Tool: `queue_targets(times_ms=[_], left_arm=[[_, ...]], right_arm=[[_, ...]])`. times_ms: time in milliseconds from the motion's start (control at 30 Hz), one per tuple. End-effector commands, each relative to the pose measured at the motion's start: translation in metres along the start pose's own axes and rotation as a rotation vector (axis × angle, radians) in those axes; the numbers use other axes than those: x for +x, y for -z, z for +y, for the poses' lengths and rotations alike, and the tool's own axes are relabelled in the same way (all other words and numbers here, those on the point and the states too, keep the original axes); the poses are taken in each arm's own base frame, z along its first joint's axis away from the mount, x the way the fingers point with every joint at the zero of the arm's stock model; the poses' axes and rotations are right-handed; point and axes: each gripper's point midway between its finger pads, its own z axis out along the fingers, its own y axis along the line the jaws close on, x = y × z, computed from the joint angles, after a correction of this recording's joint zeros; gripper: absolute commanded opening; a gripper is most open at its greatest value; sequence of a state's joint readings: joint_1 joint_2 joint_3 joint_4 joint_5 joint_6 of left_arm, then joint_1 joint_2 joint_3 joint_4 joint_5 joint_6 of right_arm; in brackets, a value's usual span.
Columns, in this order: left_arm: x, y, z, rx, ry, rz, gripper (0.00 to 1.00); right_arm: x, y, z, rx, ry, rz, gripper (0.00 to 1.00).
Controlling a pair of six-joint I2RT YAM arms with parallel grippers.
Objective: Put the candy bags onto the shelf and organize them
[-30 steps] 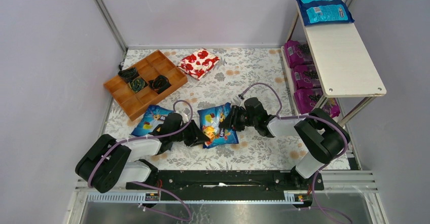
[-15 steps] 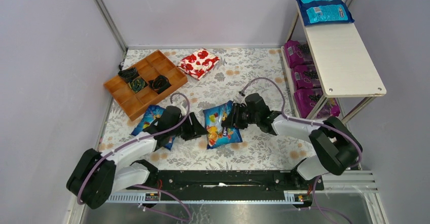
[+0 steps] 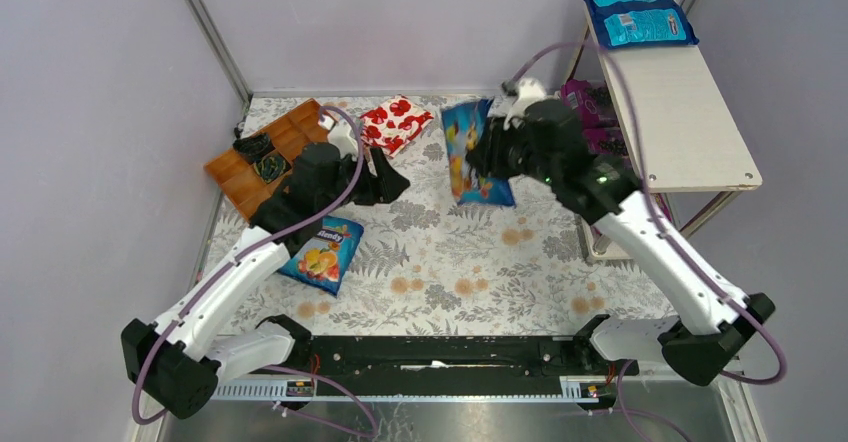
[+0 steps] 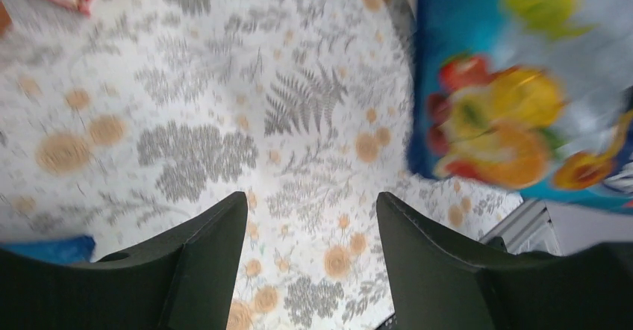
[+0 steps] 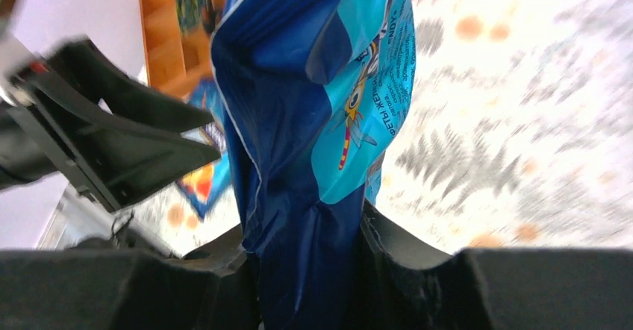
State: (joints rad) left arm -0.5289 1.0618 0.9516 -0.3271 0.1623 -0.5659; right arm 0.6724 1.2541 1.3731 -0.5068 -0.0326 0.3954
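Next, my right gripper swings outward, to its right in the top view, to the top board's far end point(image 3: 656, 30), which holds blue candy, and lets go there.
My right gripper point(image 3: 497, 154) is shut on a blue candy bag point(image 3: 470, 152) with fruit pictures and holds it high above the table, left of the shelf point(image 3: 680, 112). In the right wrist view the bag point(image 5: 313, 121) hangs pinched between my fingers. My left gripper point(image 3: 385, 184) is open and empty, raised left of that bag; the bag shows in its view point(image 4: 515, 98). A second blue bag point(image 3: 322, 252) lies on the table. One blue bag lies on the shelf's top board. Purple bags point(image 3: 600, 152) sit on its lower tier, partly hidden.
A brown wooden tray point(image 3: 265, 157) with small dark wrapped pieces stands at the back left. A red-and-white flowered packet point(image 3: 394, 124) lies behind the left gripper. The table has a floral cloth point(image 3: 470, 272). Walls close in the left, back and right.
My right gripper has lifted the blue bag off the table, up and back toward the shelf. My left gripper let go, rose and moved back. The second blue bag still lies partly hidden by my left arm.
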Motion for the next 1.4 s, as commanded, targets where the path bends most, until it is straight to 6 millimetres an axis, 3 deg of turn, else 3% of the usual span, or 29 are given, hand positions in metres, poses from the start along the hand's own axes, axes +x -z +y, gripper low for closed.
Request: queue_targets(times_ms=[0,100,233,333,467,667,900,1167,1367], left_arm=[[-0.032,0.008,-0.009,-0.014,-0.114,-0.074,0.69],[-0.022,0.002,-0.019,0.045,-0.091,-0.063,0.7],[-0.001,-0.011,-0.03,0.116,-0.045,-0.002,0.71],[0.003,-0.019,-0.038,0.136,-0.057,0.021,0.72],[0.007,-0.032,-0.048,0.132,-0.106,0.055,0.72],[0.03,-0.051,-0.057,0.169,-0.099,0.132,0.72],[0.039,-0.063,-0.054,0.165,-0.1,0.177,0.72],[0.047,-0.067,-0.051,0.164,-0.085,0.194,0.73],[0.05,-0.066,-0.049,0.16,-0.084,0.196,0.73]], right_arm=[[-0.125,0.102,0.002,0.155,0.188,-0.371,0.0],[-0.182,0.153,-0.009,0.31,0.243,-0.551,0.0],[-0.241,0.222,-0.036,0.612,0.302,-0.762,0.0],[-0.267,0.258,-0.058,0.891,0.36,-0.86,0.0],[-0.291,0.288,-0.081,1.195,0.425,-0.89,0.0],[-0.319,0.286,-0.142,1.429,0.419,-0.806,0.0],[-0.32,0.279,-0.22,1.655,0.369,-0.661,0.0],[-0.309,0.257,-0.27,1.681,0.352,-0.557,0.0],[-0.307,0.229,-0.289,1.667,0.371,-0.495,0.0]])
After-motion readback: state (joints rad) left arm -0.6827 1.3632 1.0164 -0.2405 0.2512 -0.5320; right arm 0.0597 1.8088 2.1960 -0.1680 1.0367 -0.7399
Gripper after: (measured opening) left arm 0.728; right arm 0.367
